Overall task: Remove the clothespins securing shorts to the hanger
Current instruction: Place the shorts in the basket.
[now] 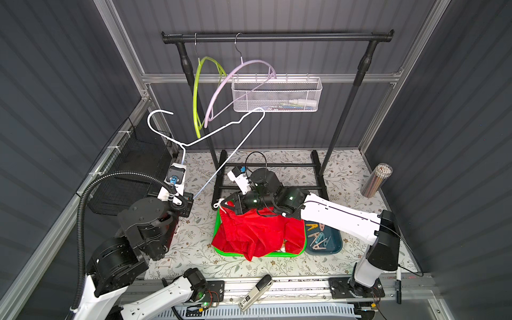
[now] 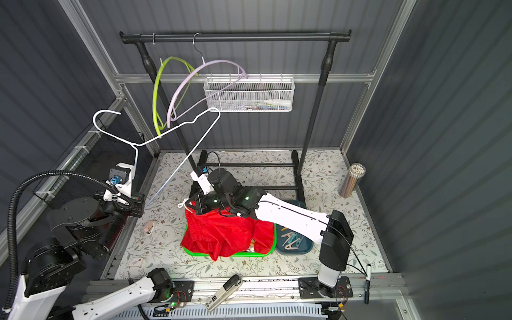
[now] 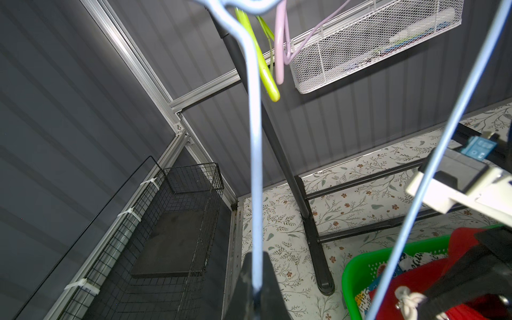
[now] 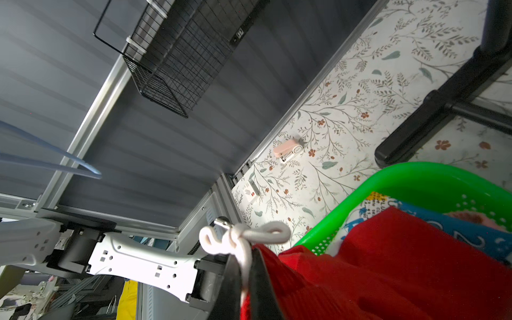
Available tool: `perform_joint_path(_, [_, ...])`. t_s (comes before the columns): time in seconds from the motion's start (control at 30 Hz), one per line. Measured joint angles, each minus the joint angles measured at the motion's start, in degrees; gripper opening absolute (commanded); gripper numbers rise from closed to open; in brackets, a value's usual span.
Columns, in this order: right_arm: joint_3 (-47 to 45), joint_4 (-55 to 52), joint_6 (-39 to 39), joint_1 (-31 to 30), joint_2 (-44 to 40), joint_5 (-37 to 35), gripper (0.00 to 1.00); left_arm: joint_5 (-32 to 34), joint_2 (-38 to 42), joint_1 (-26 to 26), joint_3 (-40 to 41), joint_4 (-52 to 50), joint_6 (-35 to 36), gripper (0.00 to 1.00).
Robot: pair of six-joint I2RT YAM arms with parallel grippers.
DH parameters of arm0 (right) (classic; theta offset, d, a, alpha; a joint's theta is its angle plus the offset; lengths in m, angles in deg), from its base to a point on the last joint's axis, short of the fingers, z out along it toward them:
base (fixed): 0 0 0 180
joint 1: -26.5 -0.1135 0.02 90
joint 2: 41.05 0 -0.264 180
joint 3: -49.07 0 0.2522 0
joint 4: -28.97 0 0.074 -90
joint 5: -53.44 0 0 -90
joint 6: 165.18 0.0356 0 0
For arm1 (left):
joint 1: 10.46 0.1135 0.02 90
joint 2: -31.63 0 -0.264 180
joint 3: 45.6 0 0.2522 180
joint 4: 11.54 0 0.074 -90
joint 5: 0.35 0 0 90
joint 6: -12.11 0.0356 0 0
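The right gripper moves away from the wire hanger (image 1: 221, 127), in over the heaped red shorts (image 1: 257, 223), and releases the drawstring next, because the shorts already lie in the green basket.
My left gripper (image 1: 182, 163) (image 3: 257, 263) is shut on the lower end of a bare white wire hanger (image 1: 221, 127) (image 3: 256, 166), held up at the left. No shorts or clothespins hang on it. The red shorts (image 1: 257, 232) (image 4: 388, 263) lie heaped over a green basket (image 1: 216, 221) (image 4: 415, 177). My right gripper (image 1: 225, 203) (image 4: 246, 255) is shut on their white drawstring (image 4: 243, 235) at the waistband. Cloth with a colourful print shows under the red ones. Several clothespins (image 1: 318, 235) lie in a dark blue tray (image 1: 335, 243). A small pink stapler (image 2: 149, 226) (image 4: 288, 149) lies on the table.
A black garment rack (image 1: 277, 37) at the back carries a green hanger (image 1: 197, 91) and a lilac hanger (image 1: 221, 86). A white mesh basket (image 1: 277, 94) hangs on the rear wall, a black wire basket (image 1: 124, 177) on the left. A tube of sticks (image 1: 376, 180) stands at the right.
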State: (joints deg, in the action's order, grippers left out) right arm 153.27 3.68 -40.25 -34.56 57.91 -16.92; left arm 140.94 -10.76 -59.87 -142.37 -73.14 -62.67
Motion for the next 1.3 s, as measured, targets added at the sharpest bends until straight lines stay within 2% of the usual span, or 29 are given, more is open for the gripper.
perform_joint_path(0.3, [0.4, -10.8, -7.8, 1.2, 0.3, -3.7, 0.03, -0.1, -1.6, 0.0, -0.2, -0.6, -0.8, 0.00])
perform_joint_path(0.5, [0.4, -12.3, -9.7, 1.8, 2.6, -3.8, 0.11, -0.1, -2.8, 0.0, -0.3, -1.0, -1.2, 0.00])
perform_joint_path(0.57, [0.4, -12.6, -10.1, 1.7, 3.6, -4.1, 0.15, -0.3, -3.4, 0.0, -0.5, -1.2, -1.4, 0.00])
perform_joint_path(0.67, [0.5, -13.4, -11.1, 1.7, 4.8, -4.5, 0.27, -0.5, -4.1, 0.0, -0.6, -1.5, -1.6, 0.00])
perform_joint_path(0.77, [1.2, -14.6, -12.4, 1.7, 5.7, -5.2, 0.29, -0.5, -4.6, 0.0, -0.9, -2.0, -1.8, 0.00])
perform_joint_path(0.9, [1.7, -15.8, -13.8, 1.7, 5.4, -6.6, 0.38, -0.9, -4.9, 0.0, -1.4, -2.7, -2.2, 0.00])
perform_joint_path(1.07, [1.1, -16.9, -15.6, 1.7, 2.3, -9.1, 0.49, -0.9, -4.9, 0.0, -1.5, -3.7, -2.4, 0.00])
perform_joint_path(1.3, [-3.9, -15.4, -17.0, 1.7, -9.5, -11.7, 0.57, -1.0, -5.2, 0.0, -1.5, -4.0, -2.4, 0.00])
